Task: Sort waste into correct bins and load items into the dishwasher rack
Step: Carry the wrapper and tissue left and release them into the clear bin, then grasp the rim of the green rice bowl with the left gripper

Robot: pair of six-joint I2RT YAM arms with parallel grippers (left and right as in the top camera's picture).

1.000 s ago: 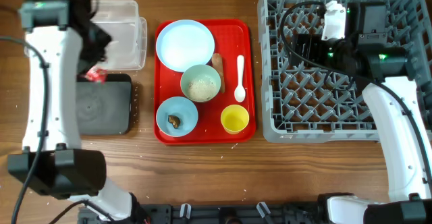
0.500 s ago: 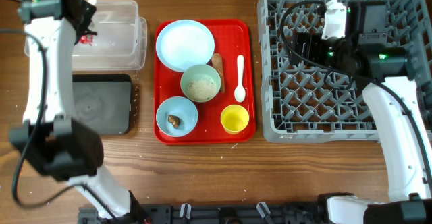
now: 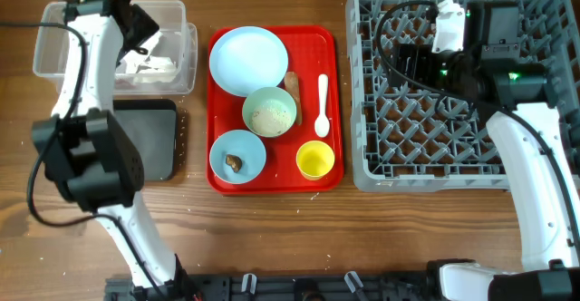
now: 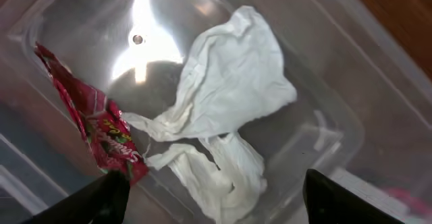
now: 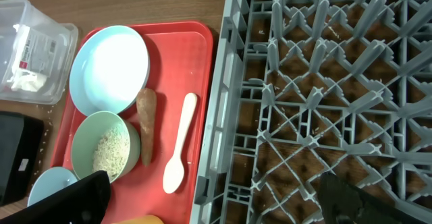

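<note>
The mint bowl has rice crumbs in it, so the robot should next lift its left gripper from the tub and then bring it down onto the bowl's rim facing the spoon (image 3: 294,114).
My left gripper (image 4: 216,207) hangs open over the clear tub (image 3: 178,15). Inside the tub lie the crumpled white napkin (image 4: 229,96) and, against its front wall, the red wrapper (image 4: 94,126), free of my fingers. My right gripper (image 5: 212,204) stands open above the left edge of the grey dishwasher rack (image 3: 544,160), holding nothing. On the red tray (image 3: 217,181) are the pale-blue plate (image 3: 247,59), a mint bowl (image 3: 269,111) of rice crumbs, a light blue bowl (image 3: 237,155) with a brown lump, the yellow cup (image 3: 315,160), the white spoon (image 3: 322,106) and the brown stick (image 3: 292,85).
The black tray (image 3: 145,142) lies just in front of the clear tub, left of the red tray. White crumbs are scattered on the wooden table (image 3: 272,228) around the trays. The right arm's cables run across the rack.
My left gripper carried the red wrapper from above the black tray back over the clear tub and opened. The wrapper now lies in the tub. The right arm has not moved.
</note>
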